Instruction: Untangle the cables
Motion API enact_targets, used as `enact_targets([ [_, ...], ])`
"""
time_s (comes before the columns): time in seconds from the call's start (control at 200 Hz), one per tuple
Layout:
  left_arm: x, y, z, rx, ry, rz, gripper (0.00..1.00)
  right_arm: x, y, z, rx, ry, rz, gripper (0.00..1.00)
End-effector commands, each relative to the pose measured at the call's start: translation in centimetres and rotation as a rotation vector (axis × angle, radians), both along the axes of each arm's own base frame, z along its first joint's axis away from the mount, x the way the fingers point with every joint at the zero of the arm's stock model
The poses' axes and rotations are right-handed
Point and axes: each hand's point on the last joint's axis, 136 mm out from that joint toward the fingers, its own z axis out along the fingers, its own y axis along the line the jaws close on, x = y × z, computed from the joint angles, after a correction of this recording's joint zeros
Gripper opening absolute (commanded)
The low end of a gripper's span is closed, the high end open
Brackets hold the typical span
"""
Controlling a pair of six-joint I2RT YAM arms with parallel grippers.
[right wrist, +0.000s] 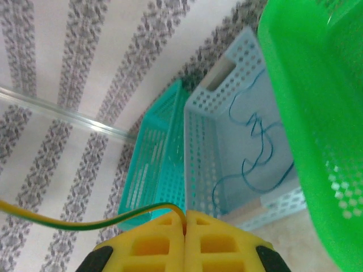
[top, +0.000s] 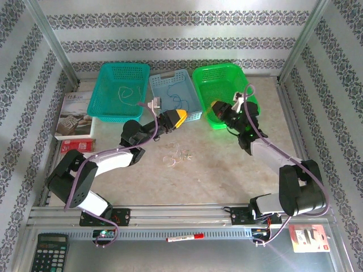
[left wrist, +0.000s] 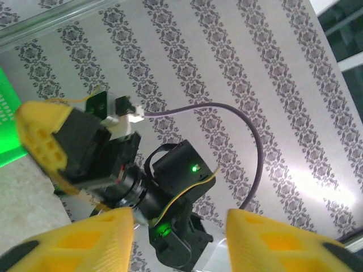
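My right gripper moves over the green basket's bottom next, fingers turning down toward it, to release the yellow-green cable, since the other baskets already hold cables.
A small bunch of whitish cables lies in loose loops on the table, in front of the baskets. My right gripper is shut on a thin yellow-green cable that trails off to the left; from above this gripper hovers at the green basket's near left corner. My left gripper hangs open just left of it, above the table. In the left wrist view its yellow fingertips stand apart with nothing between them, facing the right arm, across which the yellow-green cable runs.
A dark blue cable lies in the light blue basket. The teal basket holds a whitish cable. Books lie at the left, a calculator and a red marker at the near edge.
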Motion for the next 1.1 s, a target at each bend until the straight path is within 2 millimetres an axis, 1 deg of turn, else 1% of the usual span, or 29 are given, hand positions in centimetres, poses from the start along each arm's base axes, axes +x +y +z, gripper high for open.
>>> enact_targets([
  [0.0, -0.5, 0.6, 0.4, 0.024, -0.055, 0.048, 0.58, 2.3, -2.7, 1.2, -0.020, -0.008, -0.102, 0.00],
  [0.035, -0.5, 0.8, 0.1, 0.036, -0.051, 0.057, 0.62, 3.0, -3.6, 0.9, -0.032, 0.003, -0.128, 0.00],
  [0.145, -0.7, 1.5, -0.3, 0.073, -0.050, 0.085, 0.84, 5.0, -6.4, -0.1, -0.092, 0.040, -0.208, 0.00],
  [0.17, -0.8, 1.6, -0.3, 0.085, -0.051, 0.091, 0.92, 5.5, -6.9, -0.5, -0.111, 0.052, -0.223, 0.00],
  [0.2, -0.9, 1.7, -0.4, 0.099, -0.054, 0.095, 0.99, 6.0, -7.6, -0.8, -0.135, 0.066, -0.244, 0.00],
  [0.205, -0.9, 1.7, -0.4, 0.102, -0.052, 0.096, 1.00, 6.2, -7.7, -0.5, -0.137, 0.060, -0.247, 0.00],
  [0.235, -1.0, 1.9, -0.4, 0.114, -0.056, 0.104, 1.00, 6.7, -8.1, -0.7, -0.164, 0.066, -0.259, 0.00],
  [0.25, -1.0, 1.9, -0.3, 0.120, -0.057, 0.106, 1.00, 7.0, -8.3, -1.2, -0.180, 0.080, -0.267, 0.00],
  [0.285, -1.1, 2.0, -0.3, 0.138, -0.062, 0.112, 1.00, 7.8, -8.7, -1.4, -0.211, 0.092, -0.278, 0.00],
  [0.335, -1.2, 2.2, -0.2, 0.162, -0.067, 0.122, 1.00, 8.9, -8.9, -2.3, -0.254, 0.120, -0.282, 0.00],
  [0.37, -1.3, 2.3, -0.1, 0.177, -0.072, 0.129, 1.00, 9.9, -9.1, -2.2, -0.278, 0.122, -0.285, 0.00],
  [0.38, -1.3, 2.3, 0.1, 0.179, -0.078, 0.130, 1.00, 10.2, -9.1, -2.6, -0.287, 0.133, -0.283, 0.00],
  [0.44, -1.4, 2.5, 0.3, 0.201, -0.085, 0.139, 1.00, 11.8, -9.1, -3.5, -0.338, 0.165, -0.278, 0.00],
  [0.455, -1.5, 2.5, 0.3, 0.208, -0.085, 0.138, 1.00, 12.0, -9.1, -4.1, -0.354, 0.185, -0.276, 0.00],
  [0.48, -1.5, 2.5, 0.5, 0.215, -0.088, 0.138, 1.00, 12.7, -9.2, -4.4, -0.378, 0.198, -0.274, 0.01],
  [0.51, -1.6, 2.5, 0.4, 0.227, -0.087, 0.139, 1.00, 13.5, -9.2, -5.0, -0.412, 0.220, -0.271, 0.05],
  [0.54, -1.7, 2.6, 0.6, 0.235, -0.089, 0.142, 1.00, 14.1, -9.3, -5.5, -0.443, 0.240, -0.266, 0.15],
  [0.56, -1.7, 2.6, 0.5, 0.247, -0.085, 0.143, 1.00, 14.5, -9.4, -6.3, -0.465, 0.263, -0.264, 0.22],
  [0.57, -1.7, 2.6, 0.4, 0.252, -0.082, 0.143, 1.00, 14.7, -9.5, -6.3, -0.474, 0.268, -0.263, 0.25],
  [0.61, -1.8, 2.8, 0.5, 0.269, -0.088, 0.149, 1.00, 15.5, -9.6, -7.0, -0.502, 0.289, -0.257, 0.36],
  [0.63, -1.9, 2.8, 0.4, 0.279, -0.088, 0.151, 1.00, 15.9, -9.6, -7.2, -0.511, 0.296, -0.254, 0.40],
  [0.639, -1.9, 2.9, 0.4, 0.282, -0.088, 0.153, 1.00, 15.9, -9.7, -7.6, -0.519, 0.309, -0.250, 0.42],
  [0.654, -1.9, 3.0, 0.4, 0.289, -0.087, 0.157, 1.00, 16.2, -9.7, -7.5, -0.524, 0.307, -0.248, 0.44],
  [0.729, -2.2, 3.4, 0.2, 0.318, -0.091, 0.170, 1.00, 17.1, -9.7, -8.1, -0.552, 0.324, -0.228, 0.52],
  [0.834, -2.4, 3.8, -0.1, 0.355, -0.090, 0.184, 1.00, 18.1, -9.5, -6.9, -0.554, 0.306, -0.210, 0.56],
  [0.954, -2.3, 3.8, -0.7, 0.384, -0.081, 0.186, 1.00, 18.7, -9.4, -4.9, -0.565, 0.275, -0.198, 0.56],
  [1.094, -2.2, 3.8, -1.3, 0.397, -0.068, 0.188, 1.00, 18.3, -8.9, -3.0, -0.583, 0.247, -0.171, 0.56],
])
